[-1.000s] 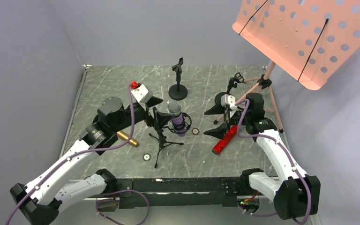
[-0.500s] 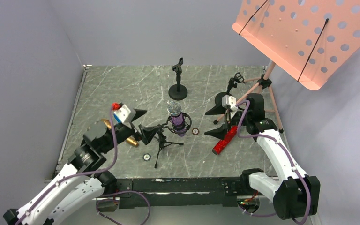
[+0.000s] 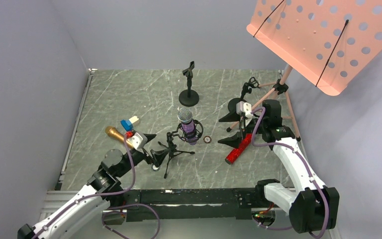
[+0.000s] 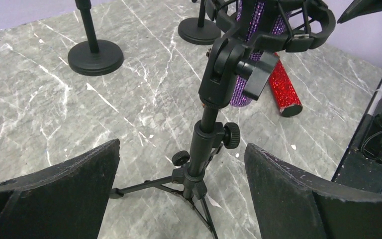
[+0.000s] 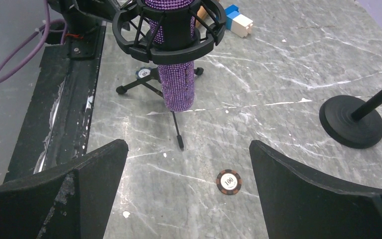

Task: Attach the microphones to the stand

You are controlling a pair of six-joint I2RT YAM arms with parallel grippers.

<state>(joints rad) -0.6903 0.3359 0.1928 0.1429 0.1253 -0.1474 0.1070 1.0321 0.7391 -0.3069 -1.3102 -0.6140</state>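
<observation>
Next, my left gripper slides to the right in the top view and closes on the tripod's thin pole below, since the purple microphone (image 3: 187, 125) fills the shock mount.
The purple glitter microphone (image 3: 187, 125) sits upright in the shock mount of a small black tripod stand (image 3: 171, 149). It also shows in the left wrist view (image 4: 251, 59) and the right wrist view (image 5: 176, 74). My left gripper (image 3: 154, 145) is open and empty, just left of the tripod; the tripod's post (image 4: 203, 149) stands beyond its jaws. The gold microphone (image 3: 115, 133) lies on the table left of it. The red glitter microphone (image 3: 238, 148) lies under my right gripper (image 3: 225, 129), which is open, empty and facing the purple microphone.
A round-base stand (image 3: 189, 94) stands at the back middle. Another round-base stand (image 3: 247, 89) stands by the pink music stand (image 3: 323, 35) at the right. A blue and white block (image 3: 129, 122) and a poker chip (image 5: 228, 181) lie on the marble table (image 3: 129, 94).
My left arm has pulled back towards the near edge and lowered, away from the purple microphone, uncovering the blue and white block. The right arm has barely moved.
</observation>
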